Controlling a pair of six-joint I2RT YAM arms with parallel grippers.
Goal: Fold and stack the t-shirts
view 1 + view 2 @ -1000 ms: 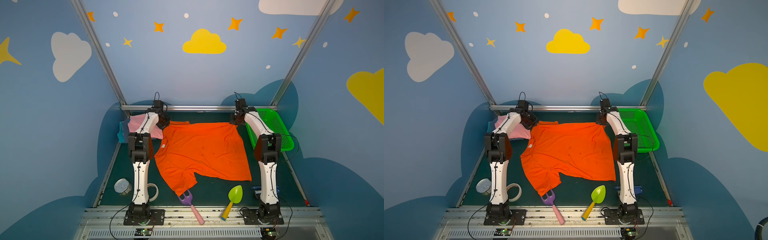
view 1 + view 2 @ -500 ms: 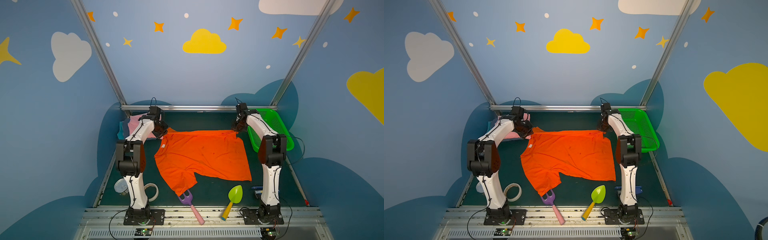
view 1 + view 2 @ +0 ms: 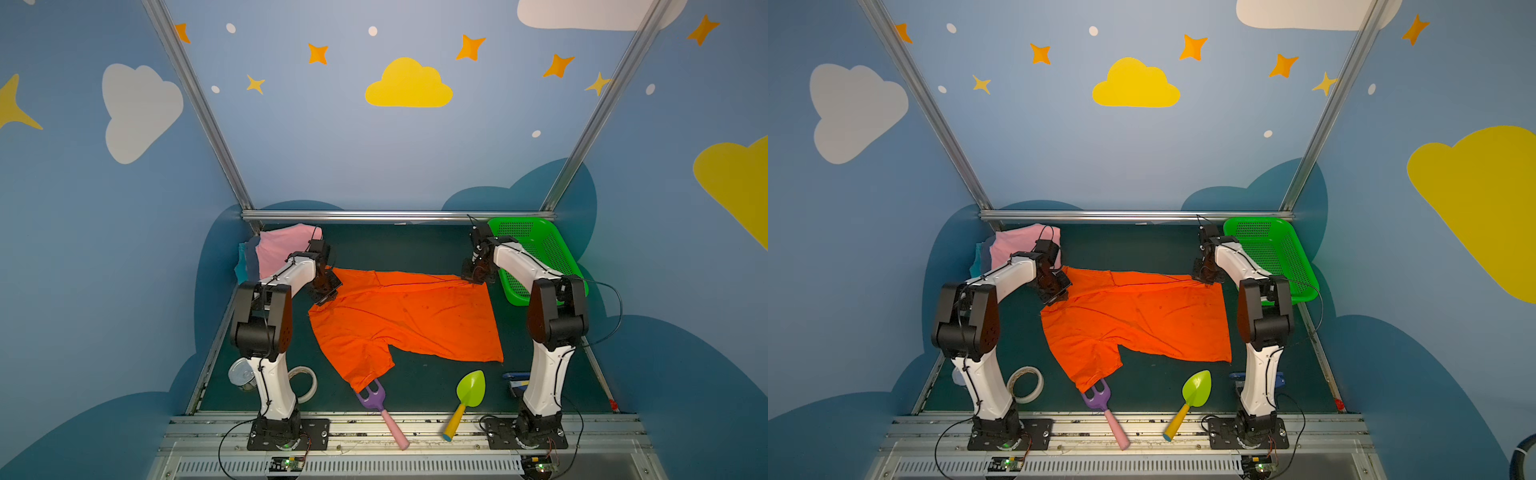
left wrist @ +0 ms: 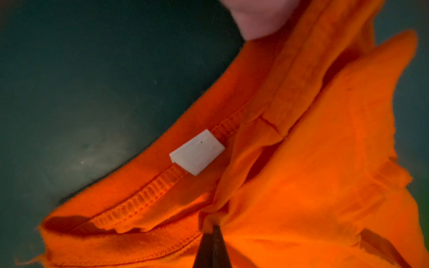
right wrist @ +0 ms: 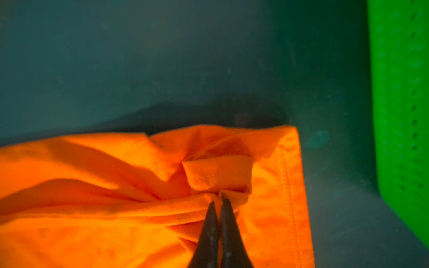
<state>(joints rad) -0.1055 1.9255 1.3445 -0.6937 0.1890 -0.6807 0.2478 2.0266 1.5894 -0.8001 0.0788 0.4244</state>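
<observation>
Flat cloth beside the stitched hem lies below and back. Next, my right gripper draws the still-lifted fold back, lowers it and releases it there.
The orange t-shirt lies spread on the dark green table, its far edge lifted and folded toward the front. My left gripper is shut on the cloth beside the collar with its white label; its tips pinch a fold. My right gripper is shut on the shirt's far right hem corner. Pink, grey-blue and teal folded t-shirts are stacked at the back left, just behind my left gripper.
A green basket stands at the back right, close to my right arm. Along the front lie a purple toy fork touching the shirt's sleeve, a green trowel, a tape roll, a can and a blue object.
Both grippers have moved toward the front with the shirt's far edge, so that edge now lies farther from the back rail. The left arm's elbow has swung outward and lower.
</observation>
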